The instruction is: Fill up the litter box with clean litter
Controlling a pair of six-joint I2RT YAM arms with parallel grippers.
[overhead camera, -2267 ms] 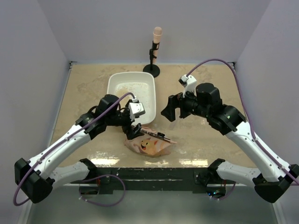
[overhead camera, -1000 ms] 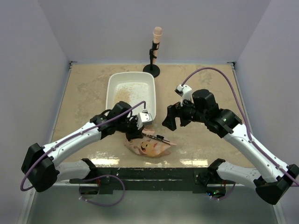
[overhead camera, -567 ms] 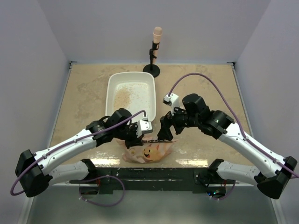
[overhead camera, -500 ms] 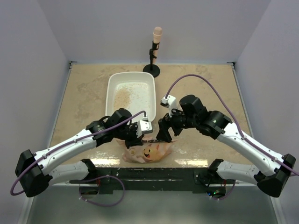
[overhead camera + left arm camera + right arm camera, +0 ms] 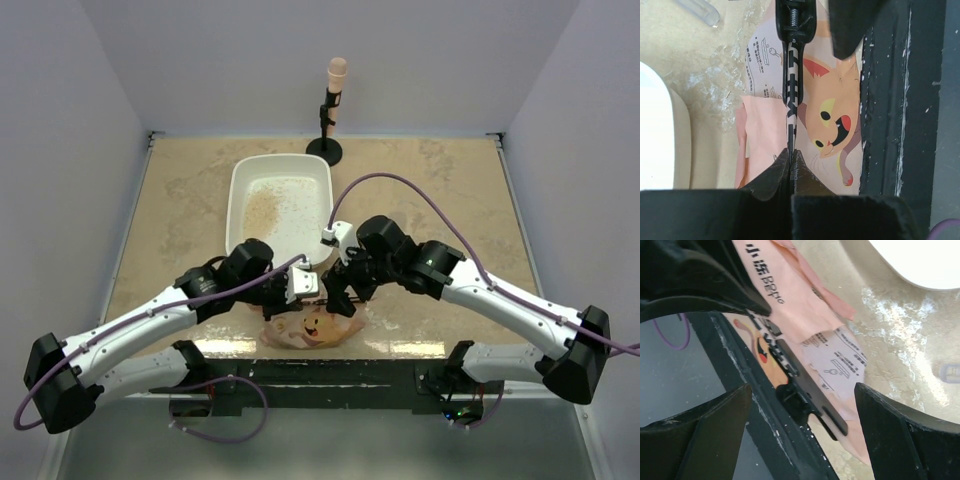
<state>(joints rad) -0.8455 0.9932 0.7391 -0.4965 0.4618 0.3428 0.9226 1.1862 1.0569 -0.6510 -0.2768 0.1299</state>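
My right gripper's open fingers already straddle the clip, so it will next lower a little and close on the clip's spring end [image 5: 796, 404] below it.
The white litter box [image 5: 240, 190] lies at mid-table with a thin scatter of clean litter [image 5: 264, 205] inside; its rim also shows in the wrist views [image 5: 655, 145] [image 5: 920, 260]. The orange-pink cat-print bag [image 5: 312, 328] [image 5: 832, 115] [image 5: 805, 315] lies by the near edge. My left gripper [image 5: 303, 290] [image 5: 790, 152] is shut on the bag's striped top edge. A black clip [image 5: 794, 20] [image 5: 807, 400] sits on that same edge. My right gripper [image 5: 336, 297] [image 5: 805, 412] is open, with one finger on each side of the clip and apart from it.
A pink-topped stand [image 5: 333, 100] with a round black base is at the back, behind the tray. The black front bar of the table [image 5: 330, 372] [image 5: 890, 100] runs just beside the bag. Grey walls close in both sides.
My right arm has swung left and down from mid-table to the bag's clip. My left gripper has pulled the bag's top edge a little toward the near edge.
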